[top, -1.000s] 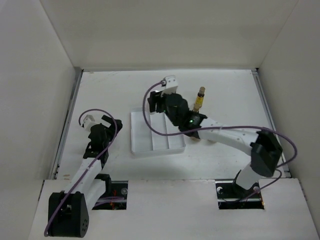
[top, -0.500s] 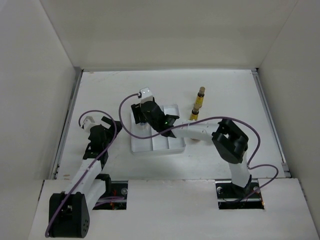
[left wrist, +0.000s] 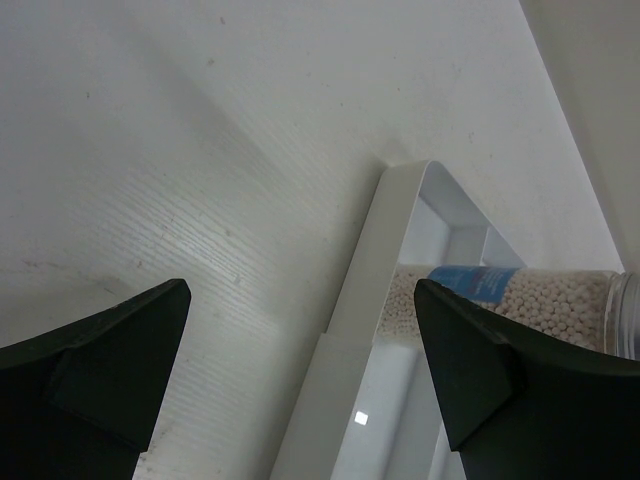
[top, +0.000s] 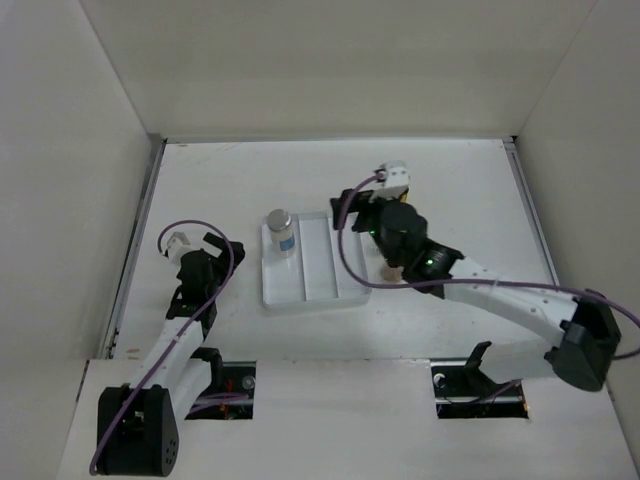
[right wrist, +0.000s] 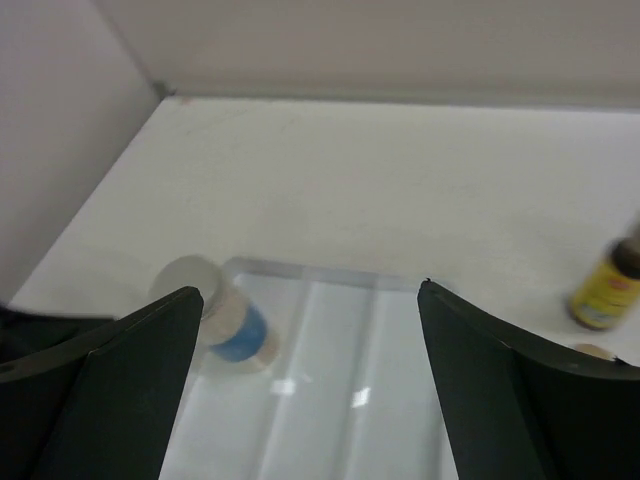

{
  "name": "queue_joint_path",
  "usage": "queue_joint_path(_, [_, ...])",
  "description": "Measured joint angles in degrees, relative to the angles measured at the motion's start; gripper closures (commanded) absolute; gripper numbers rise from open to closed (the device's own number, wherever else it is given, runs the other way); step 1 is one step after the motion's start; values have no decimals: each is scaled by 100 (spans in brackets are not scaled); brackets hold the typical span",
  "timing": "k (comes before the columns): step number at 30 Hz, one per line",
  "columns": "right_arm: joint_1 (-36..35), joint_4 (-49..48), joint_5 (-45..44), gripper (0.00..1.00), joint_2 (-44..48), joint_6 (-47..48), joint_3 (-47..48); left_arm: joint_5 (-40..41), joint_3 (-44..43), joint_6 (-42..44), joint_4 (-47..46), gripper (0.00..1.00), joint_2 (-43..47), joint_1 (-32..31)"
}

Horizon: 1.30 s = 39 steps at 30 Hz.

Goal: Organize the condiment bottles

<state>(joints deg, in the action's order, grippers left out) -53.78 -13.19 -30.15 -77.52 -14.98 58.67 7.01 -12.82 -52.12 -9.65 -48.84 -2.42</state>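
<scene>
The robot will move its right gripper to the right in the top view and go down over the pale round cap (right wrist: 595, 351), because the pale cap is still outside the tray.
The clear bottle (top: 281, 229) with silver cap and blue-white label stands upright in the far end of the left compartment of the white tray (top: 325, 290). It also shows in the left wrist view (left wrist: 520, 292) and the right wrist view (right wrist: 222, 316). My right gripper (top: 346, 208) is open and empty, above the tray's far right corner and apart from the bottle. My left gripper (top: 214, 247) is open and empty, just left of the tray. One brown bottle with a yellow label (right wrist: 606, 291) shows at the right. The other bottles are hidden behind my right arm.
White walls close in the table on the left, back and right. The tray's rim (left wrist: 368, 272) lies between my left fingers. The tray's middle and right compartments (right wrist: 400, 390) hold nothing. A pale round cap (right wrist: 596, 351) sits near the brown bottle.
My right gripper has let go of the clear bottle in the tray's left compartment and swung back to the right. The left arm has not moved.
</scene>
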Motion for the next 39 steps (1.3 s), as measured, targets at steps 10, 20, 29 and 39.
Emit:
queue_joint_path(10, [1823, 487, -210, 14, 658, -284, -1226, 70, -2, 0, 2, 0, -2, -153])
queue_joint_path(20, [1899, 555, 321, 46, -396, -256, -1071, 162, -2, 0, 79, 0, 162, -149])
queue_joint_path(29, [1878, 557, -28, 70, -577, -118, -907, 170, -2, 2, 90, 0, 149, -149])
queue_joint_path(39, [1185, 448, -306, 70, 114, 168, -459, 173, -9, 2, 90, 0, 186, -149])
